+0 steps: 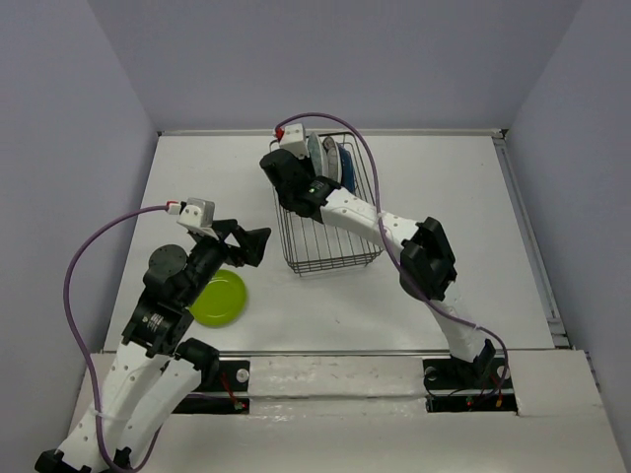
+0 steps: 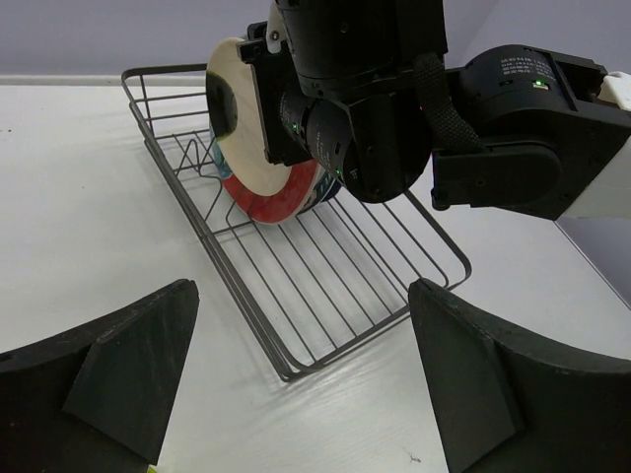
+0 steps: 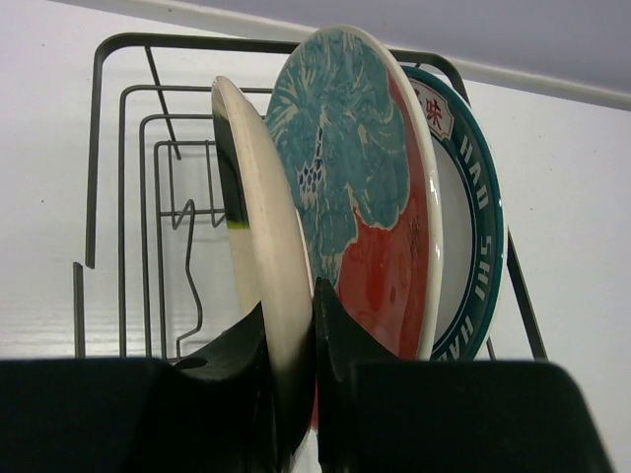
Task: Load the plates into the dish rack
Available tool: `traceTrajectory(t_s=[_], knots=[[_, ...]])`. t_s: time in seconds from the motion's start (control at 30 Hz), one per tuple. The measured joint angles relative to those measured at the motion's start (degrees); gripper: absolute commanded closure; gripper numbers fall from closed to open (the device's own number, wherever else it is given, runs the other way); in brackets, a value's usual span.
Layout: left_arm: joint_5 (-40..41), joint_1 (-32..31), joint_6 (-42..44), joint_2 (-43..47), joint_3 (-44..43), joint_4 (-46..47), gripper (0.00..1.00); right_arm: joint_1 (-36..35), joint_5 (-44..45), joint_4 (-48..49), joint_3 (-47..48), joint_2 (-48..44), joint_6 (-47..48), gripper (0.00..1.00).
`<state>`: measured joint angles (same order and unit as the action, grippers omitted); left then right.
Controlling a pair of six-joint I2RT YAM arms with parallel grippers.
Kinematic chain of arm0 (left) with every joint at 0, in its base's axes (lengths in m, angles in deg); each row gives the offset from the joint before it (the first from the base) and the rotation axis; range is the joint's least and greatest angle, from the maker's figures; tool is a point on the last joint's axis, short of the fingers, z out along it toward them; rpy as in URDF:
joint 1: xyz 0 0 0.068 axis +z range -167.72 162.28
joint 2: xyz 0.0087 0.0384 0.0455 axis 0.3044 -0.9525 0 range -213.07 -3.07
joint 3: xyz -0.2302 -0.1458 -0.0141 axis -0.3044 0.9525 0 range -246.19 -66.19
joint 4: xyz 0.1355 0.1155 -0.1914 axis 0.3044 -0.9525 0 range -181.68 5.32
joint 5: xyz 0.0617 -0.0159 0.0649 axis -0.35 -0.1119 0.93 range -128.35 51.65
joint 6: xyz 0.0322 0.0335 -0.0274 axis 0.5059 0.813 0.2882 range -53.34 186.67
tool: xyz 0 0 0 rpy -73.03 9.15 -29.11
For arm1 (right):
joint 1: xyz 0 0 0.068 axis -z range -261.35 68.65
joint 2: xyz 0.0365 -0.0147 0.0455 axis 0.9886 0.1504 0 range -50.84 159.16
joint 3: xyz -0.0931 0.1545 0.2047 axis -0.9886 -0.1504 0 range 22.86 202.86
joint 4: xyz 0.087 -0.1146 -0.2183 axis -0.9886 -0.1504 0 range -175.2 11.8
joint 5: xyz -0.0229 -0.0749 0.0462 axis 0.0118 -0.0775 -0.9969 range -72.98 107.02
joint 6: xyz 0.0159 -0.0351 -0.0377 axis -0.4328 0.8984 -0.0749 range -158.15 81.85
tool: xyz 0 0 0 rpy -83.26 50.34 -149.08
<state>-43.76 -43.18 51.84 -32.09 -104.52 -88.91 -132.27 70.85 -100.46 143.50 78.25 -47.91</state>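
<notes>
I will move my right gripper toward the red plate with teal pattern (image 3: pixel 360 187) next and release the small cream plate beside it, since plates already stand there.
The dish rack (image 1: pixel 331 258) stands at the table's middle back; it also shows in the left wrist view (image 2: pixel 325 296) and the right wrist view (image 3: pixel 108 59). My right gripper (image 3: pixel 294 340) is shut on the rim of the small cream plate (image 3: pixel 258 227), held upright inside the rack. Behind it stand the red plate with teal pattern (image 3: pixel 360 187) and the white plate with teal rim (image 3: pixel 473 227). A dark blue plate (image 1: pixel 344 168) shows behind them. The lime green plate (image 1: pixel 219 297) lies flat on the table. My left gripper (image 1: pixel 251 243) is open and empty above the plate's right side.
Grey walls close the table at the back and both sides. A raised rail (image 1: pixel 527 236) runs along the right edge. The right arm's forearm (image 1: pixel 375 219) crosses over the rack. Purple cables (image 1: pixel 89 256) loop from both wrists.
</notes>
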Motion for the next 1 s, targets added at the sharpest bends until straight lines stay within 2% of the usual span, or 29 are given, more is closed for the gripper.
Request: traceTrajectory(t_s=[1.0], knots=[[1.22, 0.04, 0.00, -0.02, 0.00, 0.00, 0.01, 2.16, 1.81, 0.42, -1.46, -0.79, -4.63, 0.93]])
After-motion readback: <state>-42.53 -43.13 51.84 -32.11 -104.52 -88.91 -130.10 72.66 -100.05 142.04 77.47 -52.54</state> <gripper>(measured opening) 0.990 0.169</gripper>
